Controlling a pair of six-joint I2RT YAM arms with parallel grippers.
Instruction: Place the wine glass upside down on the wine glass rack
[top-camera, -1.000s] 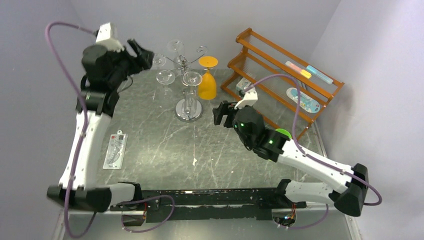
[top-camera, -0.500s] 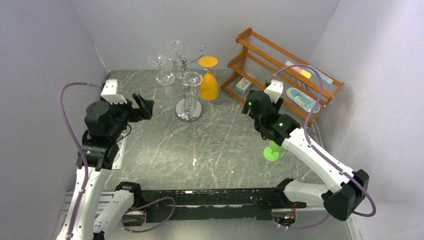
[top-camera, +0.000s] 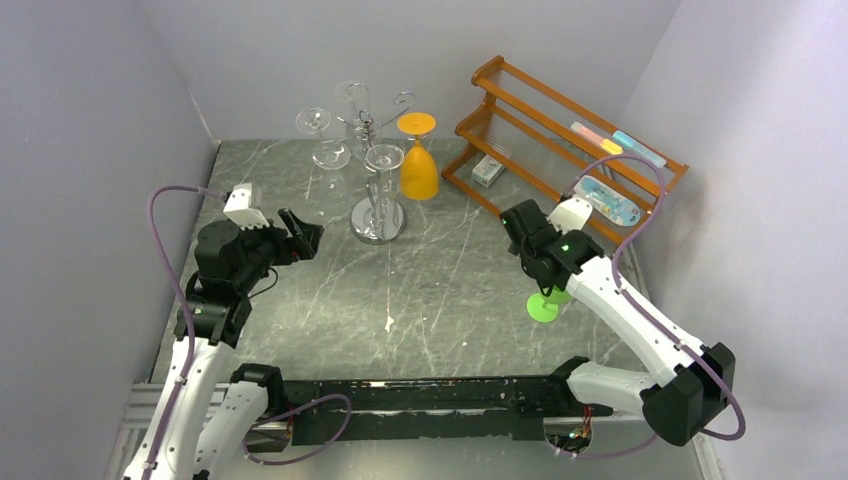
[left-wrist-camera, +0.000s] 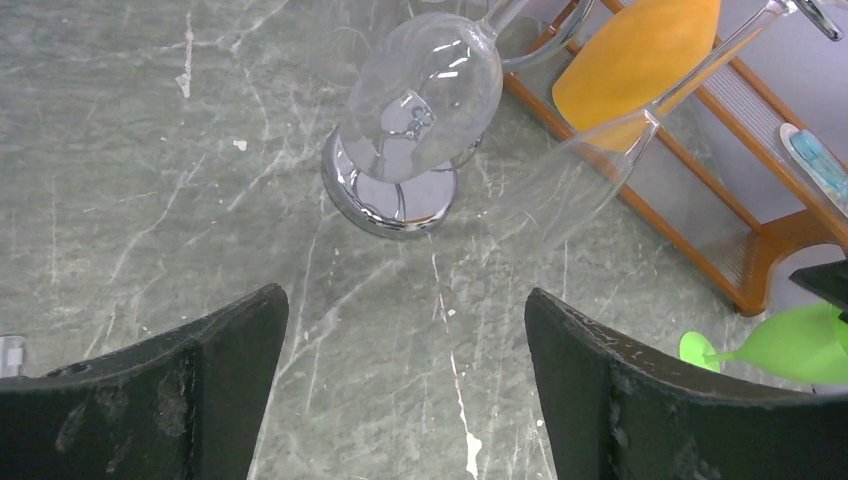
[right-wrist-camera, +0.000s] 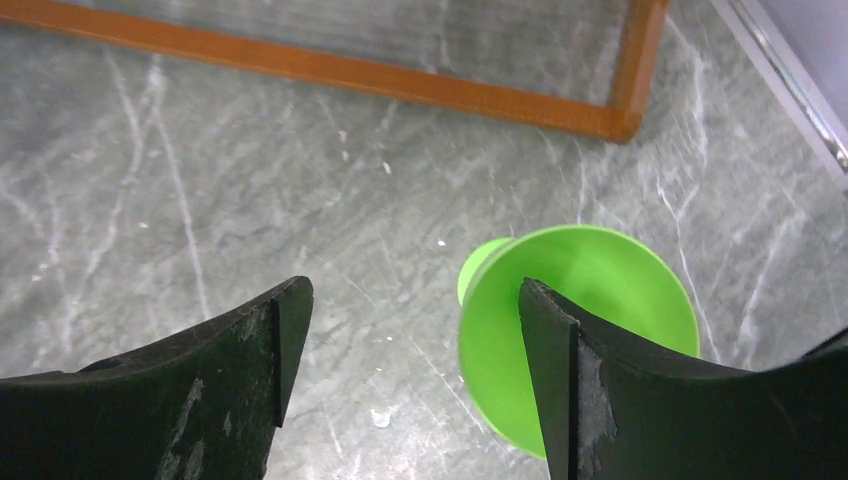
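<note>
I should lower my right gripper over the green wine glass's rim (right-wrist-camera: 461, 335) next, with one finger inside and one outside, because that rim already shows between its open fingers.
The chrome wine glass rack (top-camera: 376, 215) stands at the back middle, with clear glasses (top-camera: 384, 157) hanging upside down from its arms. An orange glass (top-camera: 418, 165) is upside down right beside it. A green wine glass (top-camera: 544, 304) stands upright on the table at the right, its bowl hidden by my right arm. My right gripper (top-camera: 515, 220) is open just above it; in the right wrist view the green bowl (right-wrist-camera: 590, 300) lies behind the right finger (right-wrist-camera: 600, 390). My left gripper (top-camera: 305, 235) is open and empty, left of the rack's base (left-wrist-camera: 395, 200).
An orange-brown wooden slatted shelf (top-camera: 560, 120) stands at the back right with small packets on it, and its lower rail (right-wrist-camera: 330, 70) runs just beyond the green glass. Grey walls close in on the left, back and right.
My left arm has drawn back from the rack, toward the near left. My right gripper has swung right and nearer, over the green glass.
</note>
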